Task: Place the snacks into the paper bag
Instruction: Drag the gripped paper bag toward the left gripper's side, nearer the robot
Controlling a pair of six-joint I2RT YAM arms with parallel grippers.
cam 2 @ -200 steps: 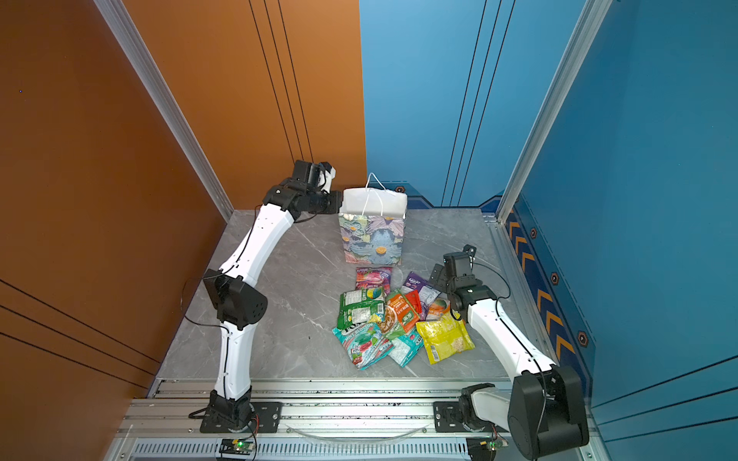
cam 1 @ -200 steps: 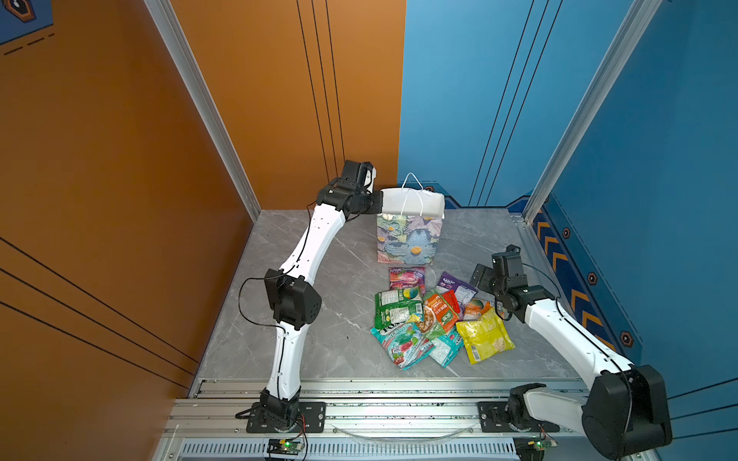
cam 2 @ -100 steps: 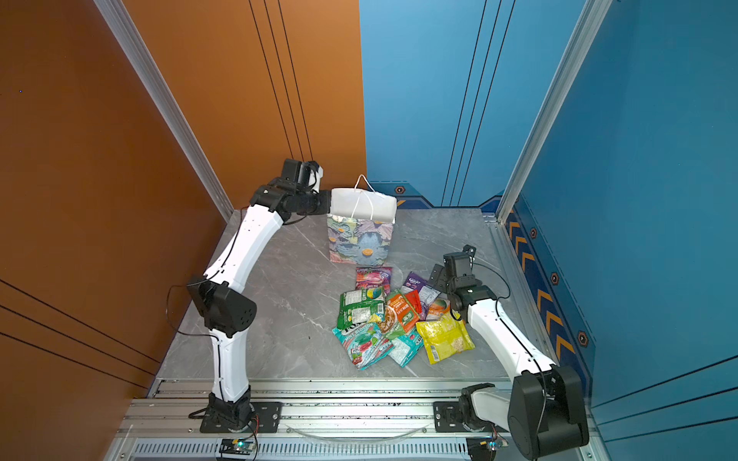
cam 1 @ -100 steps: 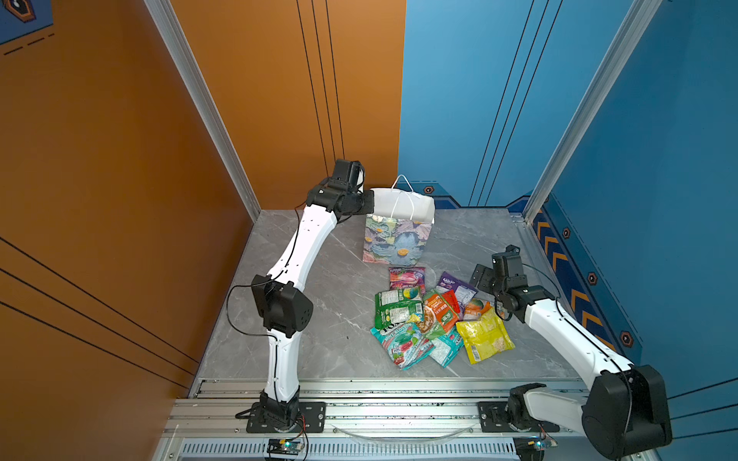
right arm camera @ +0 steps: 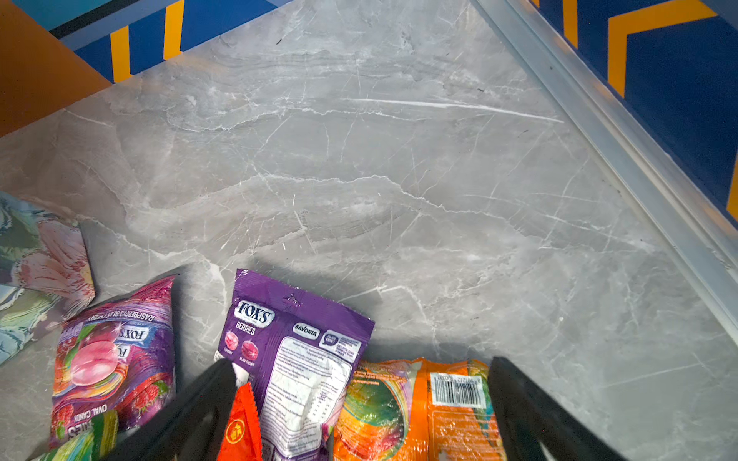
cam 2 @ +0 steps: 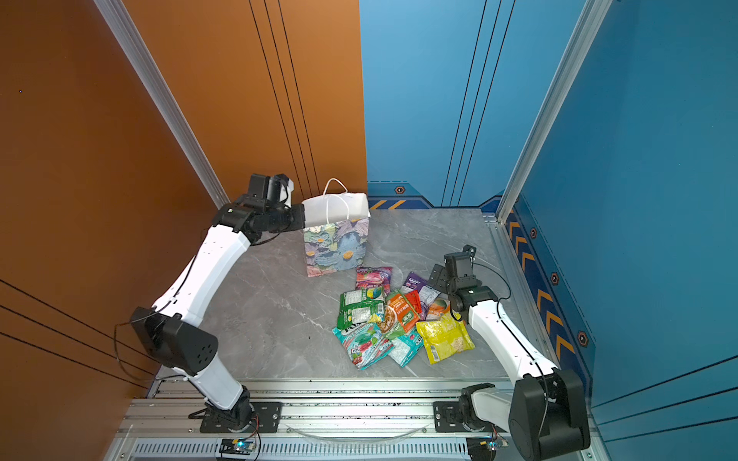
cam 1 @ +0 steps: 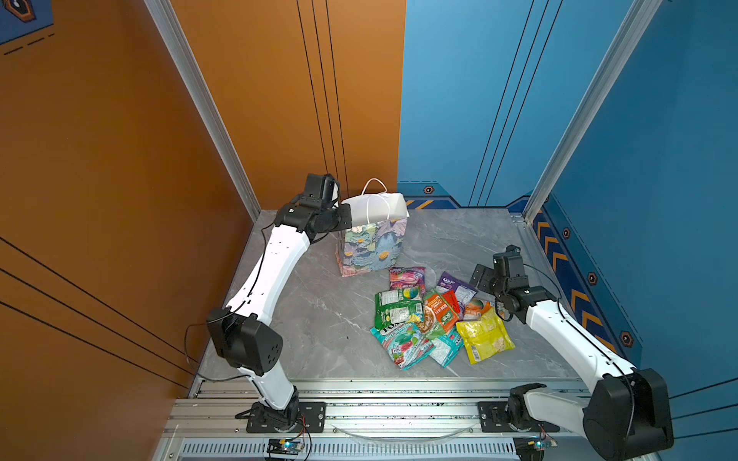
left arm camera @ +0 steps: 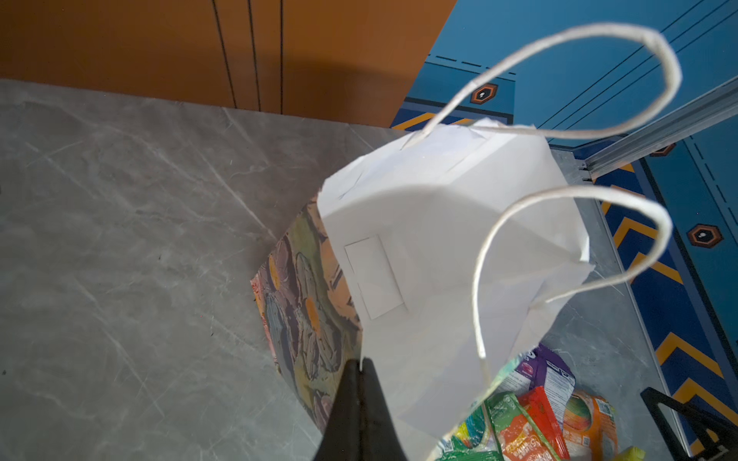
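My left gripper draws the bag back toward my base onto the bare marble beside the snack pile next and releases the bag's rim, since that spot lies empty.
The paper bag, flower-printed with a white inside and white cord handles, stands at the back of the table with its mouth open. My left gripper is shut on the bag's left rim. The snacks lie in a loose pile in front of the bag. My right gripper hangs open just over the pile's right end, above a purple FOX'S packet and an orange packet, holding nothing.
The grey marble table is boxed in by an orange wall at the back left and a blue wall on the right. A metal edge strip runs along the right side. An aluminium rail crosses the front.
My left arm has drawn the bag to the left along the back of the table, still gripping its rim. The right arm and the snacks have not moved.
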